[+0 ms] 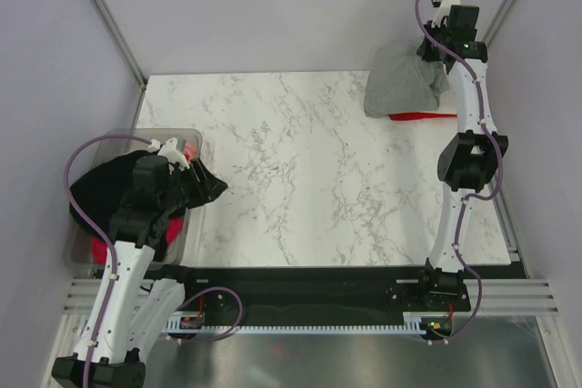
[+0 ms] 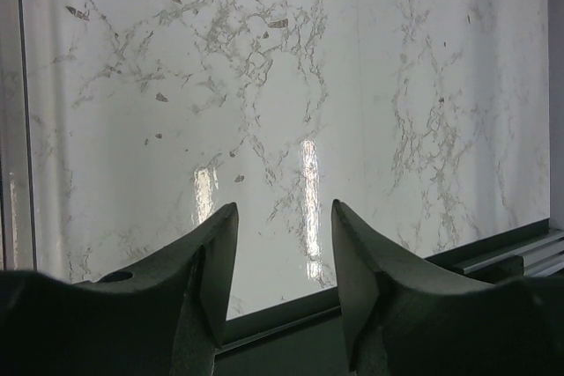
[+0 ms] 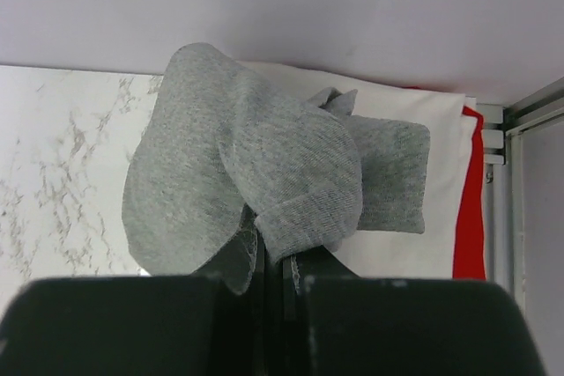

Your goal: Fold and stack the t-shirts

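Observation:
My right gripper brings the grey t-shirt down next, onto the flat white t-shirt, and lets go of it there.
My right gripper is at the table's far right corner, shut on a bunched heather grey t-shirt. In the right wrist view the grey t-shirt hangs from my shut right gripper over a flat white t-shirt lying on a red t-shirt. The red t-shirt's edge shows under the grey one from above. A black t-shirt is draped over the tub at the left, partly hidden by my left arm. My left gripper is open and empty above the bare table, just right of the tub.
A clear plastic tub stands at the table's left edge with red cloth inside. The marble table spreads between the arms. A black rail runs along the near edge. Grey walls close in behind and at both sides.

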`<state>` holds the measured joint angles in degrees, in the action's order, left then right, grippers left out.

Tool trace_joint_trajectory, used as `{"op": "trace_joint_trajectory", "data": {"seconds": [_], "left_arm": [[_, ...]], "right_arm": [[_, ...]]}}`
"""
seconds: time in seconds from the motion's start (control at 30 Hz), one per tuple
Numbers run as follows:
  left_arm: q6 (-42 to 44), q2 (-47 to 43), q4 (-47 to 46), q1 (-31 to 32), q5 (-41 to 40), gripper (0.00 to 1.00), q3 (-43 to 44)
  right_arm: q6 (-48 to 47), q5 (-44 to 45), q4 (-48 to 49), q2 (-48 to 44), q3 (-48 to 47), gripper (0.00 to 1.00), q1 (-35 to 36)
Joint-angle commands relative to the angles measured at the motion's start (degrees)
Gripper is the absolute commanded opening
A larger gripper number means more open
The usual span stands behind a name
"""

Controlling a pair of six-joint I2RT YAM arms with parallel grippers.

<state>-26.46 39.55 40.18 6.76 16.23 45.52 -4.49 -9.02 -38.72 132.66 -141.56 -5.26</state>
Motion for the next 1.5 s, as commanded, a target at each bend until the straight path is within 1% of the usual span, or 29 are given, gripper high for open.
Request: {"op": "trace_joint_trajectory", "data": {"seconds": [0.0, 0.13, 0.17, 0.23, 0.27, 0.3, 0.33, 0.37, 0.43, 0.47, 0.5, 0.57, 0.6, 0.63, 0.67, 0.73, 0.8, 0.9, 0.93, 1.0, 1.03, 1.07, 1.1, 1.13, 1.17, 1.23, 1.33, 1.47], "left_arm": [[1.85, 0.18, -1.69, -0.09, -1.11, 0.54, -0.52], [1.76, 0.26, -1.69, -0.09, -1.29, 0.54, -0.52], [1.76, 0.35, -1.69, -0.09, -1.2, 0.54, -0.52], [1.67, 0.44, -1.69, -0.09, -1.29, 0.54, -0.6], [1.67, 0.44, -1.69, -0.09, -1.29, 0.54, -0.6], [1.59, 0.44, -1.69, -0.09, -1.29, 0.54, -0.6], [1.58, 0.61, -1.69, -0.09, -1.29, 0.54, -0.6], [1.58, 0.53, -1.69, -0.09, -1.46, 0.54, -0.6], [1.58, 0.27, -1.69, -0.17, -1.55, 0.54, -0.6], [1.58, -0.43, -1.69, -0.09, -1.64, 0.54, -0.6], [1.58, -0.87, -1.69, -0.09, -1.81, 0.54, -0.69], [1.58, -1.32, -1.69, -0.09, -2.08, 0.54, -0.6], [1.58, -1.75, -1.6, -0.09, -2.34, 0.54, -0.6], [1.5, -1.76, -1.69, -0.09, -2.6, 0.54, -0.6], [1.5, -1.67, -1.69, -0.09, -2.52, 0.54, -0.69], [1.58, -1.67, -1.69, -0.09, -2.26, 0.54, -0.52], [1.67, -1.93, -1.69, -0.09, -2.17, 0.54, -0.52], [1.67, -2.9, -1.69, -0.17, -2.43, 0.54, -0.43], [1.67, -3.68, -1.69, -0.17, -2.69, 0.54, -0.52], [1.59, -4.57, -1.69, -0.17, -2.87, 0.54, -0.52], [1.58, -5.18, -1.69, -0.17, -3.04, 0.54, -0.52], [1.58, -5.62, -1.69, -0.17, -3.05, 0.54, -0.52], [1.58, -5.8, -1.69, -0.17, -3.13, 0.54, -0.52], [1.58, -6.06, -1.69, -0.17, -3.13, 0.54, -0.52], [1.67, -6.32, -1.69, -0.17, -2.96, 0.54, -0.52], [1.67, -6.42, -1.6, -0.17, -2.69, 0.54, -0.52], [1.76, -6.59, -1.69, -0.17, -2.52, 0.54, -0.52], [1.76, -6.85, -1.69, -0.17, -2.78, 0.54, -0.43]], "right_arm": [[-0.87, 0.23, 6.99, 1.98, -2.76, 0.0, -1.68], [-1.66, 1.54, 9.89, 6.46, -2.14, 0.0, -2.92], [-1.66, 2.76, 11.89, 7.51, -2.06, 0.0, -3.0], [-0.35, 6.37, 13.84, 10.68, -2.75, 0.0, -3.62], [0.18, 8.29, 16.8, 12.34, -2.67, 0.0, -3.79], [2.1, 13.27, 19.01, 12.88, -2.24, 0.01, -4.14], [3.51, 17.24, 21.38, 13.41, -0.58, 0.07, -4.23], [4.48, 20.93, 25.32, 13.94, -0.21, 0.44, -4.5], [11.66, 27.0, 26.94, 16.13, -2.21, 0.93, -5.72], [13.7, 27.47, 25.72, 17.1, -3.45, 0.98, -6.08], [14.76, 28.0, 24.93, 16.67, -4.16, 0.98, -6.43], [17.05, 29.41, 26.05, 13.61, 0.03, 0.98, -6.26], [17.76, 29.15, 27.46, 8.72, 3.01, 0.98, -6.08], [18.63, 29.06, 28.95, 6.06, 9.31, 0.98, -5.99], [20.21, 28.01, 31.57, 0.9, 12.24, 0.98, -5.91], [22.06, 25.9, 32.91, -3.27, 17.95, 0.98, -5.91], [24.69, 22.49, 31.87, -8.18, 20.52, 0.98, -5.91], [28.56, 18.44, 31.34, -15.05, 29.29, 0.98, -5.82], [29.44, 17.46, 31.68, -16.8, 34.98, 0.98, -5.9], [31.98, 16.49, 32.39, -21.73, 40.72, 0.98, -5.91], [32.96, 16.23, 32.3, -23.31, 46.4, 0.98, -5.91], [34.01, 15.61, 32.91, -26.37, 49.42, 0.98, -5.99], [35.85, 12.13, 33.96, -27.71, 52.49, 0.98, -6.08], [35.96, 9.74, 34.93, -28.76, 57.57, 0.97, -6.17], [35.87, 7.37, 37.03, -29.91, 59.71, 0.94, -6.17], [34.74, 4.11, 37.58, -30.09, 63.31, 0.9, -6.17], [33.33, 4.62, 37.14, -30.09, 66.92, 0.86, -7.22], [32.01, 2.79, 38.27, -27.73, 68.43, 0.81, -9.24]]}}
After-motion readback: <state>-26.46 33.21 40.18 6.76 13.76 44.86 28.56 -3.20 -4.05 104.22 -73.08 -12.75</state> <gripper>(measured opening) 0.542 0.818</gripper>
